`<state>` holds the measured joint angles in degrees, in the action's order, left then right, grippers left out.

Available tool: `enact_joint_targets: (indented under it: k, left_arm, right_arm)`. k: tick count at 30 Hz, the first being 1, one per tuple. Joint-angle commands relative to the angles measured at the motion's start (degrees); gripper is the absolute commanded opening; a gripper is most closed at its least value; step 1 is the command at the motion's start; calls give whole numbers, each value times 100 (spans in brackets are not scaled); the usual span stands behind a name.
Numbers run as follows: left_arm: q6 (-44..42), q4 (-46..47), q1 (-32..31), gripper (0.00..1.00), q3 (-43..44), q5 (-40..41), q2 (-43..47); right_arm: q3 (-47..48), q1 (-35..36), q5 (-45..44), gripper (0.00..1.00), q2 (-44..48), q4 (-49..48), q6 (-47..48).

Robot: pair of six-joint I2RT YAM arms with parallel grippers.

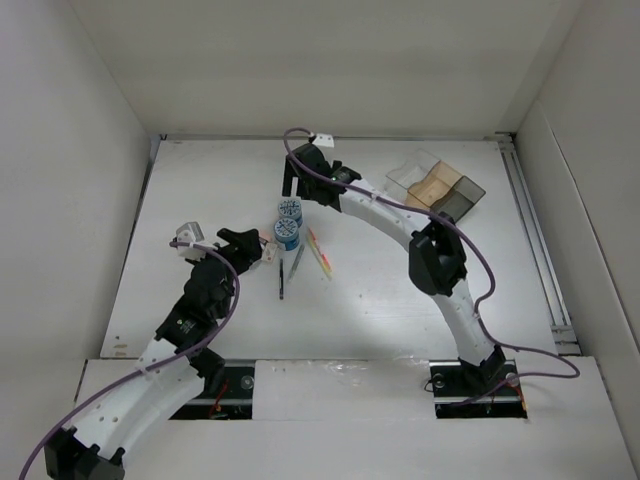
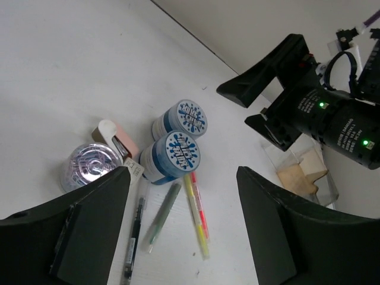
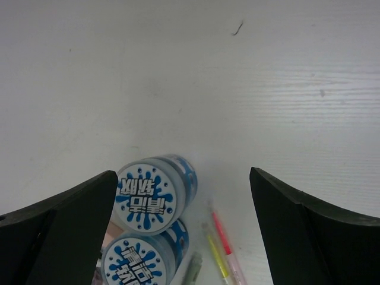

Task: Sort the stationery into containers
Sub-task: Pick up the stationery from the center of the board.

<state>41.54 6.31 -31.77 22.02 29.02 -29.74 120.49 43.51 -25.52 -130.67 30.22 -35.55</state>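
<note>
My right gripper will lower leftward in the top view around the far jar (image 3: 146, 198) next, as it is nearer one finger.
Two blue-and-white jars (image 1: 289, 210) (image 1: 287, 235) stand one behind the other mid-table; they also show in the left wrist view (image 2: 184, 119) (image 2: 175, 155) and the right wrist view (image 3: 151, 199) (image 3: 139, 264). Just below them lie a dark pen (image 2: 133, 240), a grey pen (image 2: 163, 217) and a yellow and a pink-red pen. The clear organizer tray (image 1: 468, 195) sits at the back right, apart from both grippers. My left gripper (image 1: 250, 245) is open and empty, left of the jars, above the pens (image 2: 184, 237). My right gripper (image 1: 295, 182) is open and empty just behind the jars (image 3: 184, 237).
A round clear box of paper clips (image 2: 89, 166) and a small pink-and-white item (image 2: 119, 139) lie left of the jars, under my left gripper. White walls enclose the table at the left, back and right. The right arm (image 1: 435, 255) arcs over the middle right.
</note>
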Motion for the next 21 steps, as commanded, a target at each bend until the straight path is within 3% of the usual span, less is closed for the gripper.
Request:
enact_joint_targets:
  k: [1, 13, 21]
  left_arm:
    - [38, 116, 13, 72, 13, 8, 38]
    - [38, 240, 13, 73, -102, -159, 293]
    - [38, 240, 13, 73, -154, -212, 407]
  right_arm:
    - [440, 220, 301, 99, -151, 204, 154]
    - [669, 448, 337, 100, -591, 195, 101]
    - [1143, 448, -181, 99, -1047, 257, 101]
